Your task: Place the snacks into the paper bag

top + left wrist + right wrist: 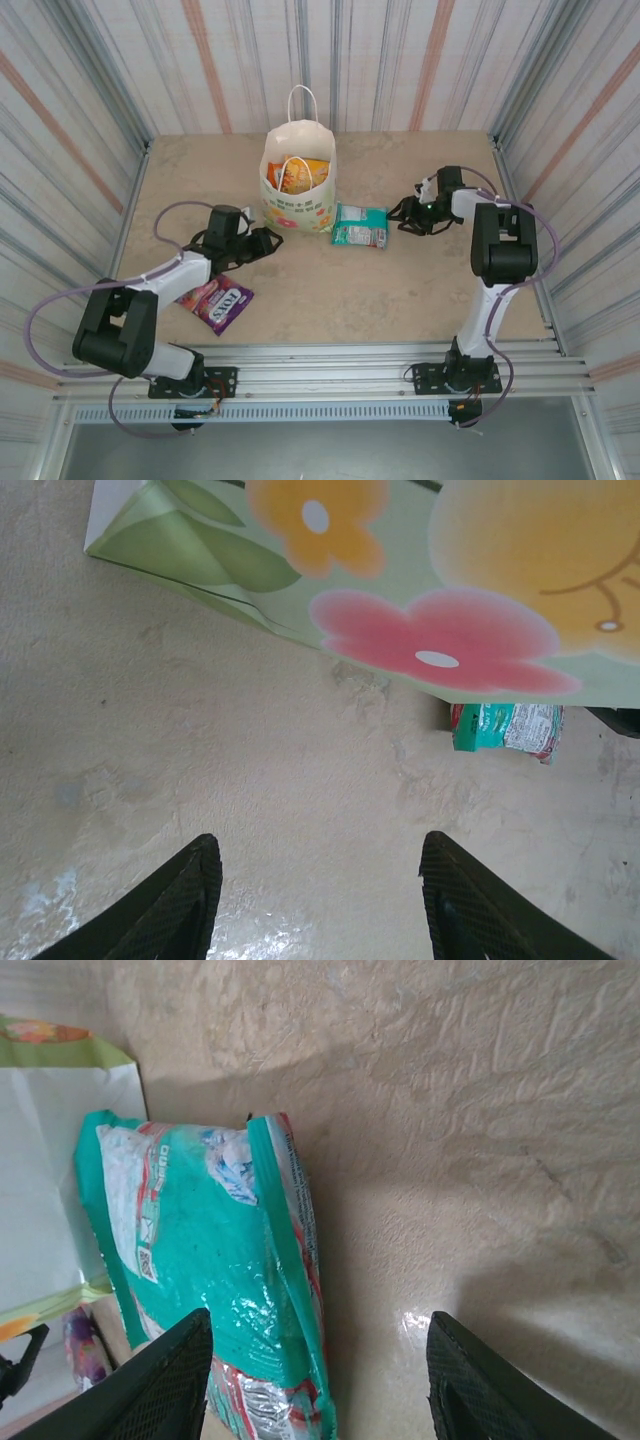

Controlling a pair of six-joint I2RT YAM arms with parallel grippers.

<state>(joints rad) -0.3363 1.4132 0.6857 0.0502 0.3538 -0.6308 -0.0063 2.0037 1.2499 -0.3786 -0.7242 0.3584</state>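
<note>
My right gripper's fingers are short of the teal packet's edge facing away from the bag. I need to move my right gripper toward the bag next, onto that edge, and close it.
The white paper bag stands upright at the middle back of the table, with yellow-orange snacks showing in its open mouth. A teal snack packet lies flat just right of the bag. A purple packet lies near the left arm. My left gripper is open and empty just left of the bag's base, facing its flower print. My right gripper is open at the teal packet's right end. The teal packet's edge lies between the right fingers, nearer the left finger, which does not touch it.
Striped walls close in the table on three sides. The left arm's cable loops past the purple packet. Bare tabletop lies between the two arms in front of the bag. The teal packet shows past the bag's corner in the left wrist view.
</note>
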